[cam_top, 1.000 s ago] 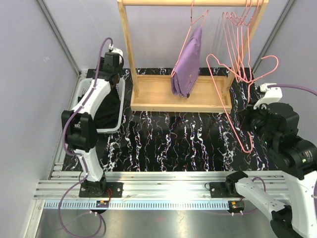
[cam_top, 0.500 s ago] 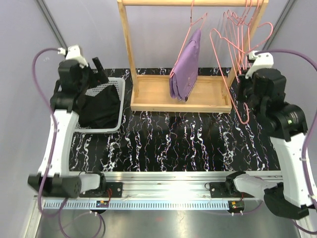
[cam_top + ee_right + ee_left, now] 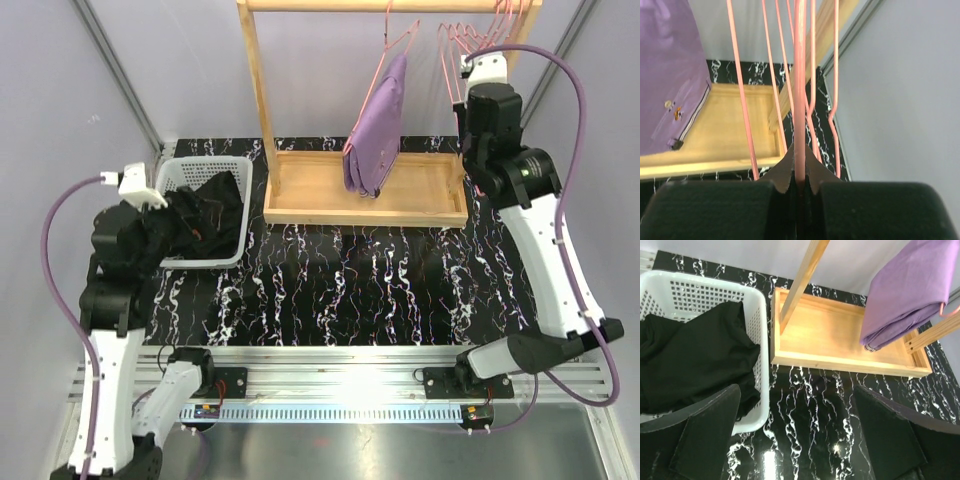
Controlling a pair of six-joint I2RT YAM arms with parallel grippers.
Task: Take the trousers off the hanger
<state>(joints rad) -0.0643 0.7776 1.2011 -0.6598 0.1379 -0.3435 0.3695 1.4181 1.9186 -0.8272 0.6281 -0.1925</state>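
The right gripper moves the empty hanger, beside the other empty ones, outward and slightly toward the lilac trousers [image 3: 376, 130] next, before I release the wire.
The lilac trousers [image 3: 376, 130] hang folded over a pink hanger [image 3: 392, 45] on the wooden rack's rail. They also show in the left wrist view [image 3: 910, 290] and the right wrist view [image 3: 667, 75]. The black trousers [image 3: 208, 212] lie bunched in the white basket [image 3: 205, 165]; they also show in the left wrist view [image 3: 692, 362]. My left gripper [image 3: 800, 440] is open and empty, high over the table beside the basket. My right gripper [image 3: 800, 172] is shut on a bare pink hanger wire [image 3: 799, 90], up by the rack's right post [image 3: 472, 150].
The wooden rack [image 3: 365, 205] has a tray base and two upright posts. Several bare pink hangers [image 3: 480, 35] bunch at the rail's right end. Grey walls close in on the left, back and right. The tabletop [image 3: 380, 280] is black marble-patterned.
My left arm has drawn back from the basket toward the near left, leaving the black trousers in it. My right arm has lifted the bare hanger up to the rail's right end.
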